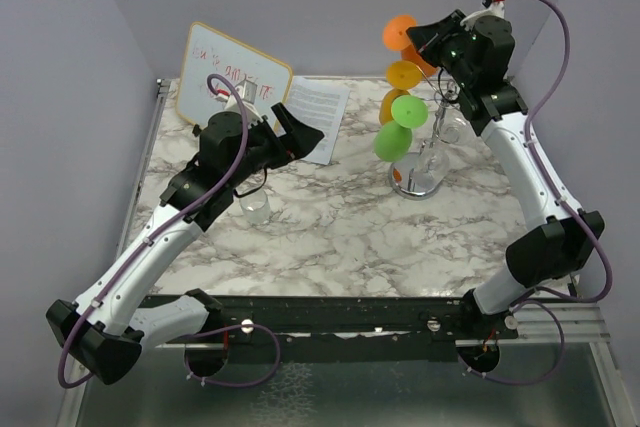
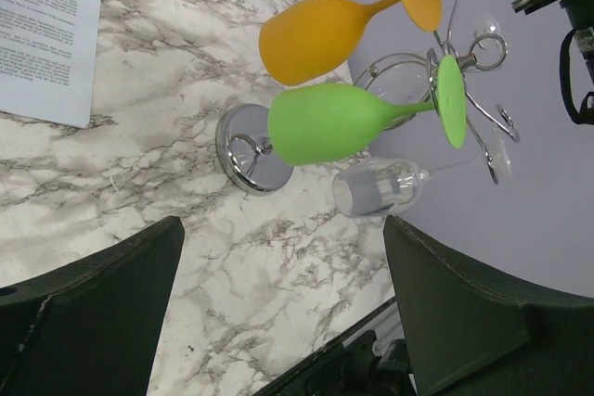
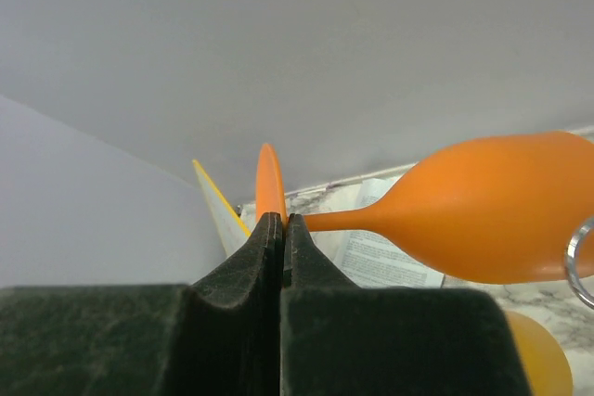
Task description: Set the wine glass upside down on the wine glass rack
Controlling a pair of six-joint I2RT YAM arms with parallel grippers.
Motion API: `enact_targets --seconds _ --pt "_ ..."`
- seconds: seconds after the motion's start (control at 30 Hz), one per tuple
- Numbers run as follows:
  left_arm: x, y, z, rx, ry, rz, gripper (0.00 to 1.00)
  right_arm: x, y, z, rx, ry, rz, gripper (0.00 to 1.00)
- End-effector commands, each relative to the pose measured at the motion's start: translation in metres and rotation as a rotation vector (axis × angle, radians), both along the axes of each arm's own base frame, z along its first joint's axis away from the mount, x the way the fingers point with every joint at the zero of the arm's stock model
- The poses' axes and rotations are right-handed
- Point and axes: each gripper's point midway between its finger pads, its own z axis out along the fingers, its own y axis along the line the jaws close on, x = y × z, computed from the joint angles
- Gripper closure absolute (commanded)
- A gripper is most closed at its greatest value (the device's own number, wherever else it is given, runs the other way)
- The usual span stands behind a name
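Note:
Because the chrome hook beside the orange glass's bowl is empty, I will move my right gripper to the right in the top view, slip the orange glass's stem inside and release.
The chrome wine glass rack stands right of centre, with a green glass, an amber glass and a clear glass hanging upside down on its arms. My right gripper is above the rack, shut on the foot of an orange wine glass. In the right wrist view the fingers pinch the thin orange foot and the bowl extends right. My left gripper is open and empty over the table. Its view shows the rack base and the green glass.
A whiteboard leans at the back left with a printed sheet beside it. A clear glass stands on the marble table under the left arm. Grey walls close in on both sides and at the back.

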Motion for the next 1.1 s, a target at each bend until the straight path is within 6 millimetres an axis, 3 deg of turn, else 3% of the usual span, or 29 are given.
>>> enact_targets --seconds 0.0,0.2,0.4,1.07 --pt "-0.005 -0.002 -0.006 0.006 0.006 -0.026 0.11 -0.001 -0.027 -0.015 0.125 0.097 -0.079 0.99" --pt "-0.006 0.001 -0.008 0.001 0.010 -0.012 0.11 -0.004 -0.041 -0.029 0.241 0.165 -0.078 0.99" --pt "-0.006 0.003 -0.009 0.009 0.007 -0.006 0.11 -0.007 -0.056 -0.025 0.274 0.181 -0.116 0.99" --pt "-0.003 0.005 -0.015 0.025 0.021 0.008 0.11 -0.016 -0.069 -0.028 0.324 0.230 -0.109 0.99"
